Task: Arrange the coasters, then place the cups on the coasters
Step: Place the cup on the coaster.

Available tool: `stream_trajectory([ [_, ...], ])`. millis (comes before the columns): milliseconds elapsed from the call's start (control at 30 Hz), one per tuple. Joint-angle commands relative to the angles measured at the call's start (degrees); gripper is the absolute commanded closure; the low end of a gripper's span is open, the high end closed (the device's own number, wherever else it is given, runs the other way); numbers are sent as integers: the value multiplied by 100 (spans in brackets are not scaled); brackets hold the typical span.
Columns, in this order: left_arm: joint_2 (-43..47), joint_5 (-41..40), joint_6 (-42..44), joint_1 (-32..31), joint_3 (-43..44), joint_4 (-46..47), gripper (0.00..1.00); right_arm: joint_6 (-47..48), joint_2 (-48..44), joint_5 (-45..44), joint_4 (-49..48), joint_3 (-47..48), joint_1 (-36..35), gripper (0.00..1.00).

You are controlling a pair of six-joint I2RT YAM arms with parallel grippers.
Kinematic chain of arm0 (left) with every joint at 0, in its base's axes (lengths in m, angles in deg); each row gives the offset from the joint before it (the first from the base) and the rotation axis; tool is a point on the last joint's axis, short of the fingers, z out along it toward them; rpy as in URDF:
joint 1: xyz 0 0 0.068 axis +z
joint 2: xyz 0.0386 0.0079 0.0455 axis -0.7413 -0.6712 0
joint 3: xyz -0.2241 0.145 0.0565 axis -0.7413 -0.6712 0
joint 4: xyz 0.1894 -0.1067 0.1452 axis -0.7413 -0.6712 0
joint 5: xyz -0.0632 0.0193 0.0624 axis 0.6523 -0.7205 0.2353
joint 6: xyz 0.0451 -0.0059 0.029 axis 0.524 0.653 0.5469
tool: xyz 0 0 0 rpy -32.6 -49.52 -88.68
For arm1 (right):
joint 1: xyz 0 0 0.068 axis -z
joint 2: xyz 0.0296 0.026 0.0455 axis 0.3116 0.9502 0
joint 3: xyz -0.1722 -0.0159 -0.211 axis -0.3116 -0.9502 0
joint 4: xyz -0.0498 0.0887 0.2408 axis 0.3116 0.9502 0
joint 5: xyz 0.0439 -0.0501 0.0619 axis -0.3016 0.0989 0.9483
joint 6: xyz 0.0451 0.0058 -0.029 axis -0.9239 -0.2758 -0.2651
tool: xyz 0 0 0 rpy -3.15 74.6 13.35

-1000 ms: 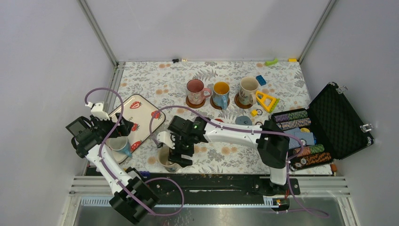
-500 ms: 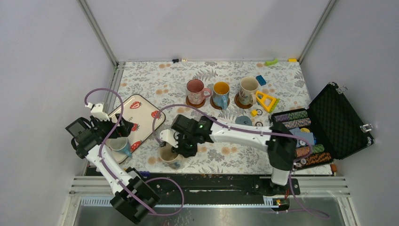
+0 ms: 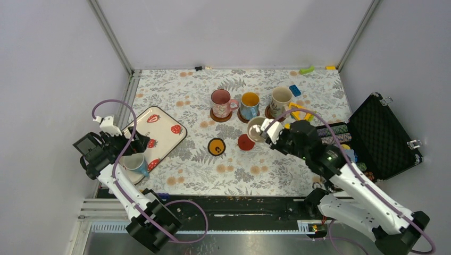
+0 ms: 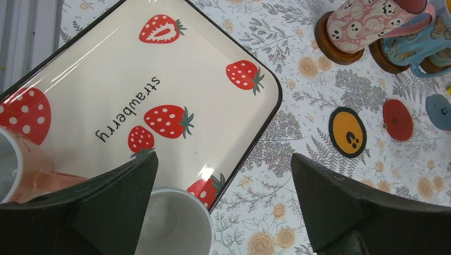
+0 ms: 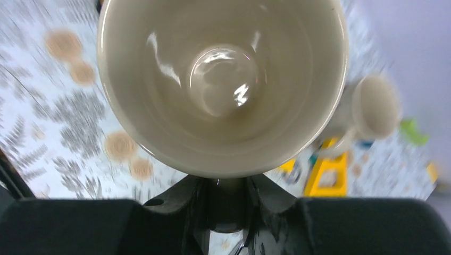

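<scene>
My right gripper swings away from the red coaster and down next, sets the cream cup onto the grey-blue coaster (image 4: 439, 110) and releases its handle, as that coaster lies bare.
My right gripper (image 3: 270, 135) is shut on the handle of a cream cup (image 3: 256, 129), holding it up just beside the red coaster (image 3: 244, 143). In the right wrist view the cup (image 5: 223, 79) fills the frame above the gripper (image 5: 226, 207). The orange coaster (image 3: 216, 146) lies bare to the left. Pink (image 3: 219, 101), blue (image 3: 250, 105) and cream (image 3: 280, 101) cups stand on brown coasters at the back. My left gripper (image 4: 223, 204) is open over a light blue cup, white inside (image 4: 170, 226), at the tray's corner. The grey-blue coaster (image 4: 439, 110) lies past the red coaster (image 4: 398, 119).
The strawberry tray (image 3: 162, 130) lies at the left, with another cup (image 4: 16, 164) on it. An open black case (image 3: 383, 135) of poker chips stands at the right. A yellow triangle piece (image 3: 303, 112) and small blocks lie behind the held cup.
My right gripper shut on the cream cup near the front edge, then lifted it and carried it right and back to the red coaster. The left arm has stayed put.
</scene>
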Motion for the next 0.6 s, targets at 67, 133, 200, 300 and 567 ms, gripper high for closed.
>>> stream_trajectory([
  [67,122,22,-193,60,41,358,1,-274,-119,-350,-1048,-1285,1156,100],
  [133,104,42,-191,59,40,359,1,-363,34,-293,-1057,-1212,1494,100],
  [200,98,15,-186,72,25,364,1,-432,202,-85,-1044,-1101,1812,100],
  [300,122,23,-165,84,5,374,2,-495,382,411,-1049,-1027,2149,100],
  [567,299,196,-83,108,-92,390,2,-826,760,997,-1122,-667,2564,100],
])
